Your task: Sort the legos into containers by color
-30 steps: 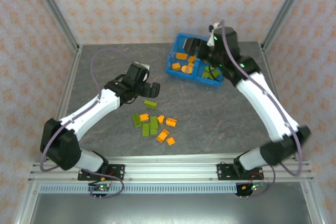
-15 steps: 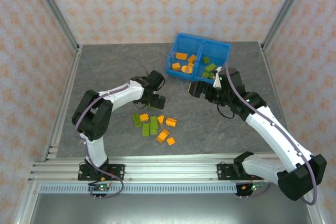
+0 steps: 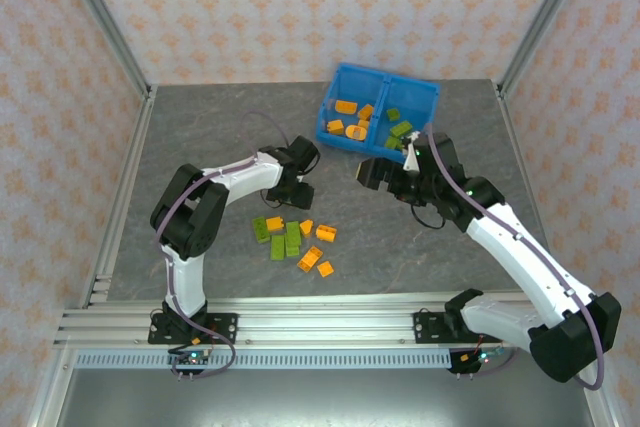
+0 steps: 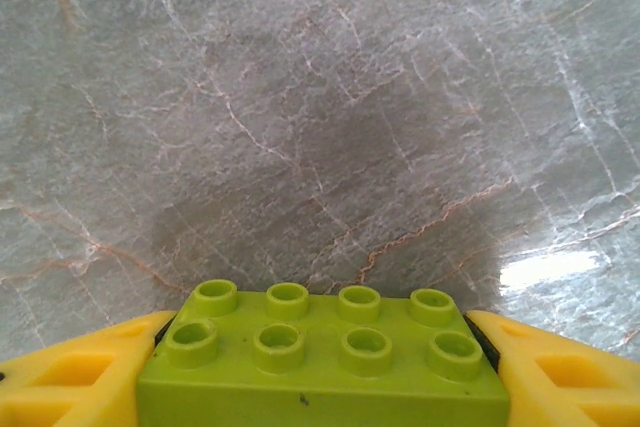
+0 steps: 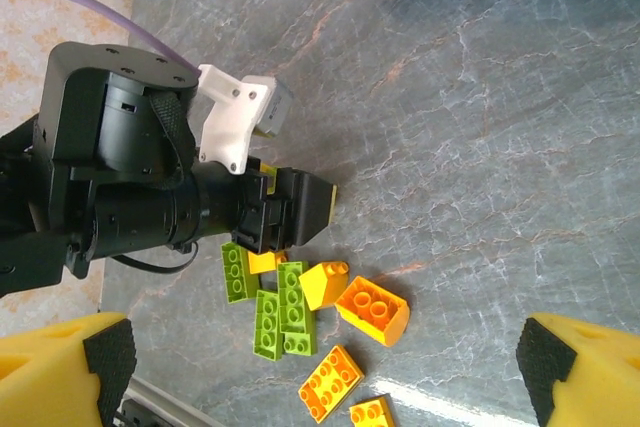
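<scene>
The robot needs to raise the green lego in its left gripper outward next, over the bin's section with green legos, and release the lego there.
A green eight-stud lego (image 4: 320, 367) lies flat on the grey table, and my left gripper (image 4: 322, 332) is shut on its two short ends with its yellow fingers (image 4: 80, 382). From above, the left gripper (image 3: 290, 192) stands just above the loose pile of legos (image 3: 295, 237). My right gripper (image 3: 375, 172) hangs open and empty between the pile and the blue bin (image 3: 425, 97). In the right wrist view the right gripper (image 5: 325, 357) looks down on green legos (image 5: 280, 312) and orange legos (image 5: 372, 309). The bin's left compartment holds orange legos (image 3: 345, 117), its right one green legos (image 3: 398, 130).
Metal frame posts (image 3: 110, 27) and patterned walls enclose the table. An aluminium rail (image 3: 320, 322) runs along the near edge. In the right wrist view the left gripper's black body (image 5: 150, 187) sits right next to the pile.
My left gripper has come down over the lone green lego and closed on it. My right arm has swung from over the bin down toward the table's middle, jaws wide.
</scene>
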### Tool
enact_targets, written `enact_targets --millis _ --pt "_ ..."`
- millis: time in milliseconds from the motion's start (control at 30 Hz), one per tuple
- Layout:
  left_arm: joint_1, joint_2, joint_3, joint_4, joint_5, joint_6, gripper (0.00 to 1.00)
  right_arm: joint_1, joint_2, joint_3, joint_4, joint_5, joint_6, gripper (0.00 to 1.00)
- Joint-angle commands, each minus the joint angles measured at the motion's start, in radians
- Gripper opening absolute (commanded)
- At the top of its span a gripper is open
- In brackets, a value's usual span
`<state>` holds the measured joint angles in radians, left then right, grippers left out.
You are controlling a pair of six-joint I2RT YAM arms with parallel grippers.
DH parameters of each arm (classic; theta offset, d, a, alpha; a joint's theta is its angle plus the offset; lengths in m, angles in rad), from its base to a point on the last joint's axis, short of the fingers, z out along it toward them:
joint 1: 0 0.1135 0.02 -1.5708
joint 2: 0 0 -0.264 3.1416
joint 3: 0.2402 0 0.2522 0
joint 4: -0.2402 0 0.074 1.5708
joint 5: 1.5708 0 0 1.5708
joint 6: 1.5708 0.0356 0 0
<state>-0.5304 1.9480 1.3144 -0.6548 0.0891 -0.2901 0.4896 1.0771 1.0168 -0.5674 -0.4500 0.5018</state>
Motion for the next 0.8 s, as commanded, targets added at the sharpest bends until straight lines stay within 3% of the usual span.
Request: enact_targets --millis 0,167,300,533,767 --pt "-0.006 0.018 0.010 -0.006 -0.005 -0.010 0.63 0.011 0.004 -0.004 -0.007 -0.022 0.005 0.99" --pt "-0.022 -0.099 0.100 -0.031 0.067 -0.027 0.60 0.018 -0.019 0.002 -0.028 -0.028 -0.008 0.98" --pt "-0.055 -0.117 0.268 -0.011 0.124 -0.043 0.59 0.020 -0.095 -0.002 -0.006 0.056 0.024 0.98" --pt "-0.107 0.174 0.777 -0.008 0.135 -0.034 0.57 0.019 -0.296 -0.089 0.040 0.338 0.117 0.99" --pt "-0.147 0.525 1.314 0.004 0.143 0.018 0.56 0.018 -0.376 -0.100 -0.059 0.394 0.147 0.99"
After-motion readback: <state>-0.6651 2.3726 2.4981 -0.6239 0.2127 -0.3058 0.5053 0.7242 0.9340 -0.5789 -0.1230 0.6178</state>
